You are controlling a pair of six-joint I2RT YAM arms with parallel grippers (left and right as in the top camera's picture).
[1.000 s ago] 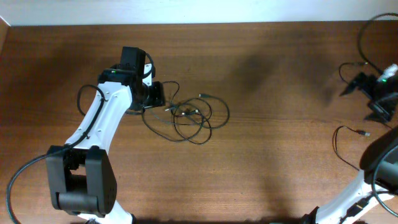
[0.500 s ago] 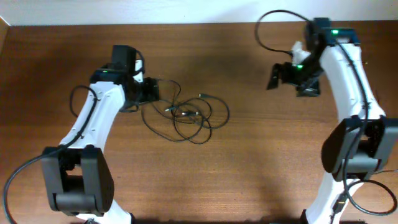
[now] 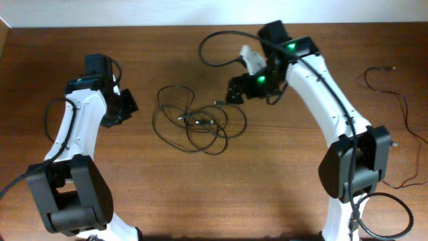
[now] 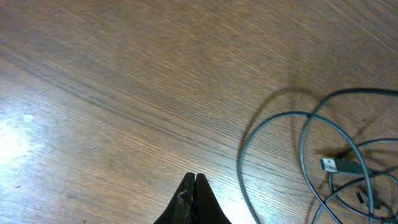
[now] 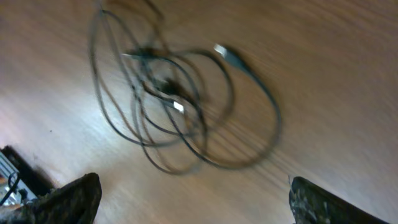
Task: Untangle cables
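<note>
My right gripper should next move down and to the left in the overhead view, onto the tangle's far loop [image 3: 192, 92], because that loop lies clear of the knot.
The cables [image 3: 200, 122] lie in a loose tangle of thin black loops on the wooden table, between my two arms. My left gripper [image 3: 127, 104] is to the left of the tangle, apart from it and shut on nothing. In the left wrist view its closed tips [image 4: 194, 177] are above bare wood, and the cables [image 4: 339, 165] with a small plug lie to the right. My right gripper [image 3: 235, 90] hovers open over the tangle's upper right edge. The right wrist view shows the cables [image 5: 165, 84] ahead of the spread fingers [image 5: 68, 199], blurred.
Another thin cable [image 3: 396, 97] lies apart at the table's far right, running toward the right edge. The right arm's own thick black cable [image 3: 214, 50] loops behind the tangle. The table's back edge meets a white wall [image 3: 200, 10].
The left gripper has shut and drawn back to the left, away from the tangle. The right arm has swung in from the far right to the tangle's right side.
</note>
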